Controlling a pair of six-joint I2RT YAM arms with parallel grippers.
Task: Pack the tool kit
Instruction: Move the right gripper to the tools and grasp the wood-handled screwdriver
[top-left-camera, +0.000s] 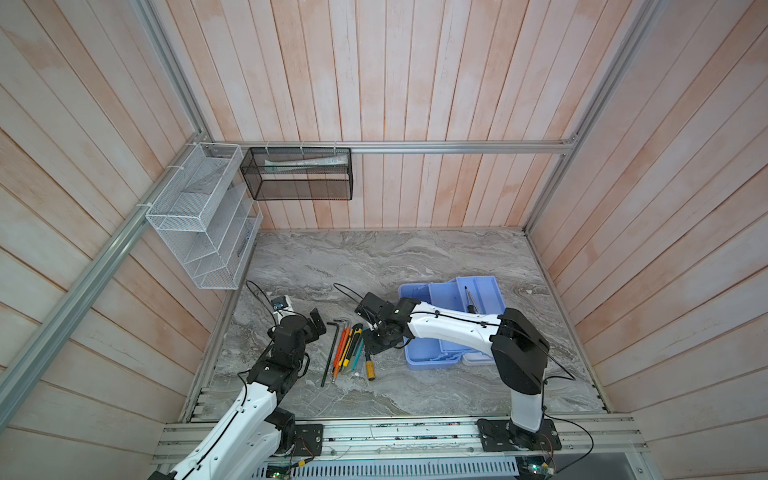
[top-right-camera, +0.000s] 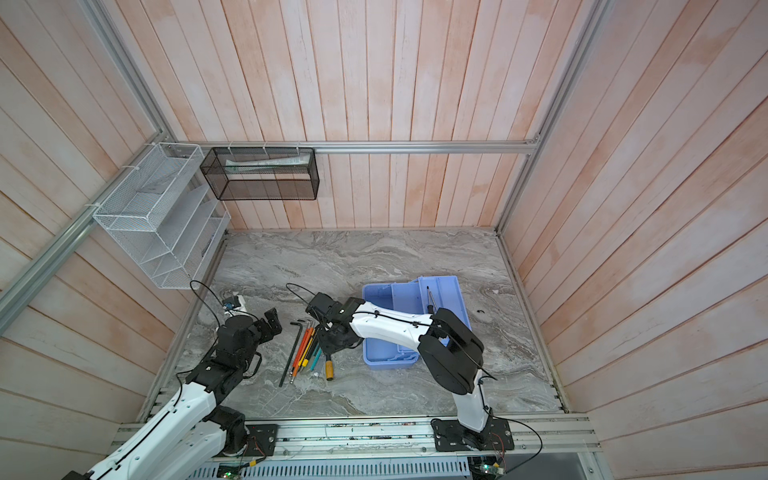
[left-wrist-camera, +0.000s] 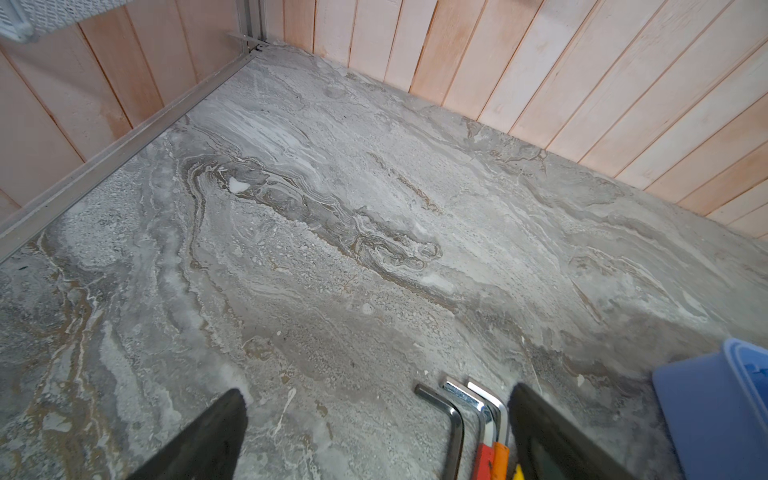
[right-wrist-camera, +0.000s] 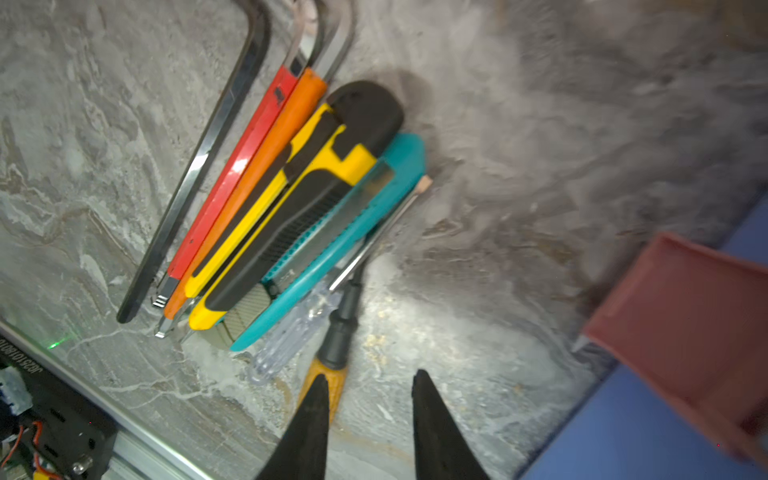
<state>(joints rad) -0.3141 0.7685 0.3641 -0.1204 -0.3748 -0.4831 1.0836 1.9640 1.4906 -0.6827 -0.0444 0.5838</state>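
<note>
The robot's right gripper will go down and shift onto the black collar of the yellow-handled screwdriver (right-wrist-camera: 336, 340), because that collar is below the gripper, toward the teal knife (right-wrist-camera: 365, 216).
The tool kit's light blue base (top-left-camera: 428, 355) (top-right-camera: 386, 357) stands open at the right in both top views, with a screwdriver (top-left-camera: 469, 300) lying in a raised tray (top-left-camera: 484, 291). Left of it on the marble lies a row of tools: hex keys (right-wrist-camera: 199, 166) (left-wrist-camera: 451, 411), a yellow-black utility knife (right-wrist-camera: 299, 199), a teal knife (right-wrist-camera: 365, 216), a clear screwdriver (right-wrist-camera: 291, 332) and a yellow-handled screwdriver (top-left-camera: 370, 370) (right-wrist-camera: 320, 365). My right gripper (right-wrist-camera: 370, 374) (top-left-camera: 370, 343) hovers open over that handle's end, with nothing between its fingers. My left gripper (left-wrist-camera: 377, 390) (top-left-camera: 318, 322) stands wide open beside the hex keys.
A white mesh basket (top-left-camera: 199, 216) and a black mesh basket (top-left-camera: 299, 174) hang on the back left walls. Wooden walls close in three sides. A blurred pink-red part (right-wrist-camera: 685, 332) of the kit shows over the blue base (right-wrist-camera: 623, 436) in the right wrist view.
</note>
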